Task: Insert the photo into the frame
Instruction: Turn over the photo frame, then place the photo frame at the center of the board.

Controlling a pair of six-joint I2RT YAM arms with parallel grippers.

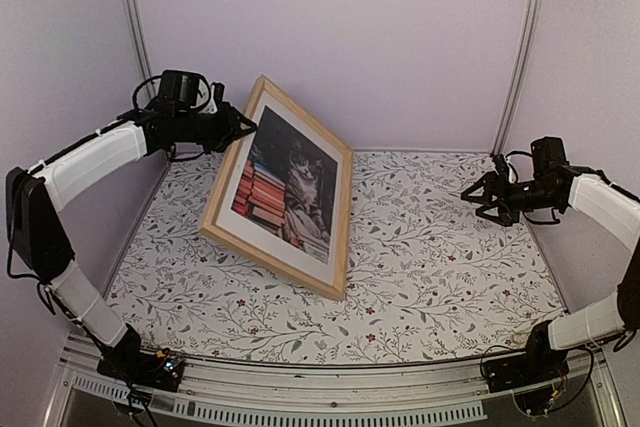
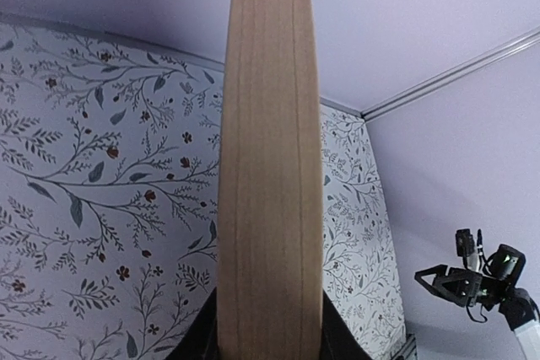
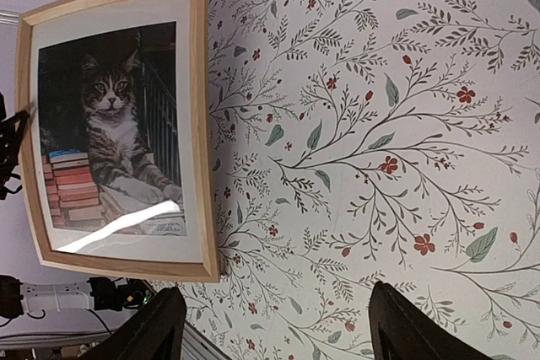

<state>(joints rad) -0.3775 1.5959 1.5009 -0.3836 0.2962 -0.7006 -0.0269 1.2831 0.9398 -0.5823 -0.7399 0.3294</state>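
I should next lower the still-tilted frame with my left gripper toward the floral-patterned cover, below the gripper and to its right in the top view, and release it just before it is flat.
The light-wood frame hangs tilted, its right long bar just above the table and its left bar raised higher. Behind its glass shows the photo of a grey tabby cat beside stacked books, inside a white mat border. My left gripper is shut on the raised upper-left bar; in the left wrist view that bar's edge runs up between the dark fingers. My right gripper hangs open above the table's right side, well away from the frame. Nothing lies between its fingers, and the photo faces it.
A floral-patterned cover spreads over the table. Lilac walls close in at the back and both sides, with metal posts in the back corners. A power strip and cables lie beyond the table's edge.
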